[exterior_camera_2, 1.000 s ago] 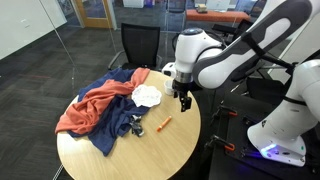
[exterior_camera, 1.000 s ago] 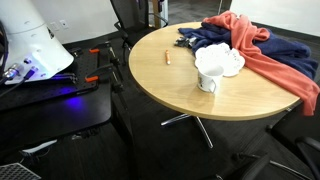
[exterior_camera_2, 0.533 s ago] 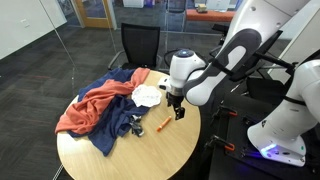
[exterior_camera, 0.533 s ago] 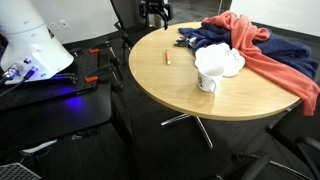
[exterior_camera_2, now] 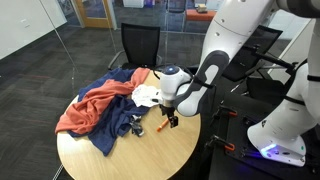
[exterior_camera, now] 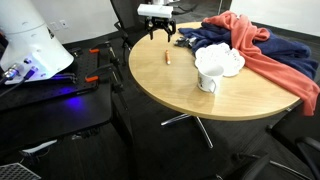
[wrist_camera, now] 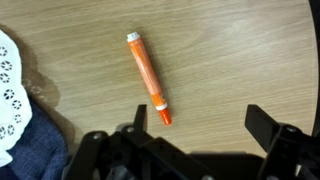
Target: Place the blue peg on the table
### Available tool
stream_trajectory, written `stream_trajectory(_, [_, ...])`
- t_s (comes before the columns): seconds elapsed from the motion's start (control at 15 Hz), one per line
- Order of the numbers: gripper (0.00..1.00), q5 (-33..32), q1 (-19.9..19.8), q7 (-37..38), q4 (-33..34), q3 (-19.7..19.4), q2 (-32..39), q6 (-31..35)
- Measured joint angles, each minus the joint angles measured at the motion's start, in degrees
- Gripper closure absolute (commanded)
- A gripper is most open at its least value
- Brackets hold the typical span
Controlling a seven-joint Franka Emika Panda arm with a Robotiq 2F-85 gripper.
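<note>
The marker's white-banded end (exterior_camera: 167,54) (wrist_camera: 160,106) lies nearer one open finger, so I should lower my gripper and move it to the left in the wrist view, onto that end.
No blue peg shows in any view. An orange marker (wrist_camera: 147,76) with a white band lies flat on the round tan wood table (exterior_camera: 200,100), and shows in both exterior views (exterior_camera: 168,57) (exterior_camera_2: 162,127). My gripper (wrist_camera: 200,125) is open and empty, its fingers spread a little above the table, with the marker's orange tip by one finger in the wrist view. In the exterior views my gripper (exterior_camera: 160,30) (exterior_camera_2: 173,121) hangs low over the table's edge (exterior_camera_2: 150,155) near the marker.
A white mug (exterior_camera: 208,80) and a white lacy cloth (exterior_camera: 226,60) (wrist_camera: 8,80) lie near the marker. Blue cloth (exterior_camera_2: 120,125) and red cloth (exterior_camera: 270,55) cover the far half. A black chair (exterior_camera_2: 140,45) and a low black bench (exterior_camera: 50,100) stand nearby.
My gripper has come down from well above the table to just over the marker, entering the exterior view that lacked it before. The marker has not moved.
</note>
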Motion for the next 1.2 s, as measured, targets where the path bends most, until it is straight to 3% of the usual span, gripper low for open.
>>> stream_trajectory(0.4, [0.00, -5.96, -0.81, 0.97, 5.81, -0.08, 6.78, -0.01])
stream_trajectory(1.2, [0.00, -8.25, -2.14, 0.97, 10.32, -0.27, 13.62, -0.04])
